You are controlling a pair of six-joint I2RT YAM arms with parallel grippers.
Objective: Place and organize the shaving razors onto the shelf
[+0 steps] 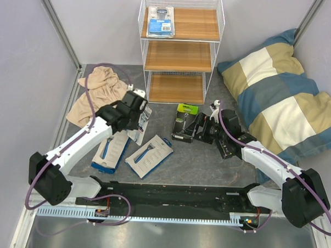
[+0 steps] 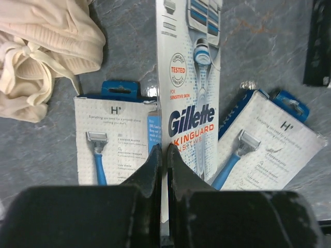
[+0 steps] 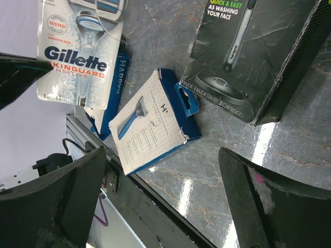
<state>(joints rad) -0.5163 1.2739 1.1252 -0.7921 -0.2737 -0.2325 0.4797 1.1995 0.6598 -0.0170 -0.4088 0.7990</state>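
Note:
The left gripper moves down and to the right in the top view, over the slanted white pack, and releases the card (image 1: 143, 123) next, because bare tabletop lies alongside.
My left gripper (image 2: 164, 147) is shut on the near edge of a white-and-blue Gillette razor card (image 2: 189, 77), which hangs over the table between two white razor packs (image 2: 111, 139) (image 2: 274, 144). From above, the left gripper (image 1: 134, 109) holds that card (image 1: 143, 123) just left of the shelf's foot. The shelf (image 1: 179, 56) stands at the back with one blue-and-white razor pack (image 1: 160, 20) on its top board. My right gripper (image 3: 161, 151) is open over bare table, with a black-and-green razor box (image 3: 253, 46) just beyond it. In the top view this gripper (image 1: 205, 130) is beside the box (image 1: 185, 122).
A beige cloth (image 1: 98, 91) lies crumpled left of the shelf, close to my left arm. A big striped pillow (image 1: 282, 90) fills the right side. Grey walls close in on both sides, and a black rail (image 1: 168, 195) runs along the near edge.

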